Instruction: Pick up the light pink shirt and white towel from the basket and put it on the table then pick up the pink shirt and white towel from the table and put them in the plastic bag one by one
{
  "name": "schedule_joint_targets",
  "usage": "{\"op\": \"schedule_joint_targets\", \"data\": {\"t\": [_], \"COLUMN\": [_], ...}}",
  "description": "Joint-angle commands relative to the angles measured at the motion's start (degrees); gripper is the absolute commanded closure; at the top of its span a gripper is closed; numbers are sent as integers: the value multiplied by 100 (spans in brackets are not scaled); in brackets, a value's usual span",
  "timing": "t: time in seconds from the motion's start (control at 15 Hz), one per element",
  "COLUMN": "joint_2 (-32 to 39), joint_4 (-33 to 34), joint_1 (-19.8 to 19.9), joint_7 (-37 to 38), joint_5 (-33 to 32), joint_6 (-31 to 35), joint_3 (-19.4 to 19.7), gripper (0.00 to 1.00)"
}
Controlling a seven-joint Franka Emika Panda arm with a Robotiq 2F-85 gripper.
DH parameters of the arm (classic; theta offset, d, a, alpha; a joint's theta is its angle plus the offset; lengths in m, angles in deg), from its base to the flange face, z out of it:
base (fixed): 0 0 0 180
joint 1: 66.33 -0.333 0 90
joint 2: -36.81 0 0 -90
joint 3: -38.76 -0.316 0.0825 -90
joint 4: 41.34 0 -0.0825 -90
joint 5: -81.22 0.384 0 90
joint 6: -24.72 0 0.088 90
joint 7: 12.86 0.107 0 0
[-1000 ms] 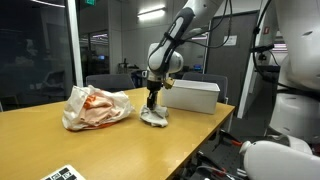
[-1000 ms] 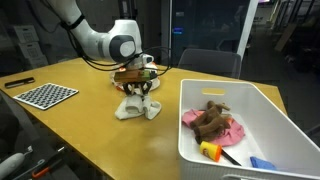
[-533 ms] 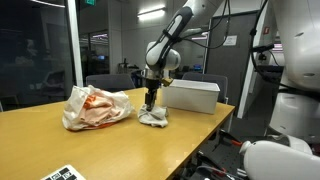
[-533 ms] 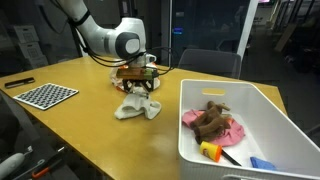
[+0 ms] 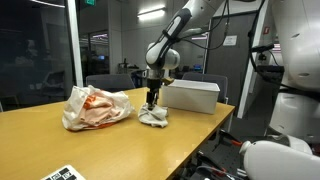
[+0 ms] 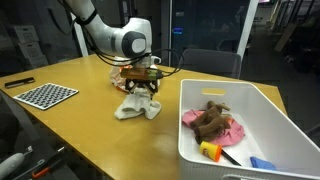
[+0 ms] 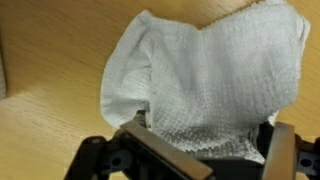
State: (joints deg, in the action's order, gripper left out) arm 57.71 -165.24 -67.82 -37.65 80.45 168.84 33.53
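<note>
The gripper lowers its open fingers next onto the bunched part of the white towel (image 6: 138, 107), since the white towel shows between them.
The white towel (image 6: 138, 107) lies crumpled on the wooden table (image 6: 90, 135), near the basket, and also shows as a white towel (image 5: 153, 117) in the other exterior view. My gripper (image 6: 143, 92) hangs just over it, open, with its fingers spread to either side of the cloth. In the wrist view the towel (image 7: 215, 80) fills the space between the wide-apart jaws of the gripper (image 7: 212, 152). A pink shirt (image 6: 233, 131) lies inside the white basket (image 6: 192, 140) under a brown item (image 6: 210, 118). The plastic bag (image 5: 97, 107) sits on the table beside the towel.
A checkerboard sheet (image 6: 46, 94) lies near one table edge. The basket (image 5: 192, 96) stands close behind the gripper. Small yellow and blue items (image 6: 212, 152) lie in the basket's bottom. Dark chairs stand behind the table.
The jaws have spread from nearly shut to wide apart, letting go of the towel, which has settled onto the table. The arm has barely moved.
</note>
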Motion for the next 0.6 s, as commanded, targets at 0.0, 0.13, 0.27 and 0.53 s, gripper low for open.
{"op": "schedule_joint_targets", "data": {"t": [0.0, 0.13, 0.27, 0.53], "joint_2": [334, 449, 572, 761], "joint_4": [305, 352, 408, 513], "joint_1": [184, 204, 135, 309], "joint_7": [-221, -268, -137, -426], "joint_5": [261, 343, 160, 138], "joint_6": [-298, -425, -351, -404], "joint_3": [-320, -432, -361, -372], "gripper": [0, 0, 0, 0]}}
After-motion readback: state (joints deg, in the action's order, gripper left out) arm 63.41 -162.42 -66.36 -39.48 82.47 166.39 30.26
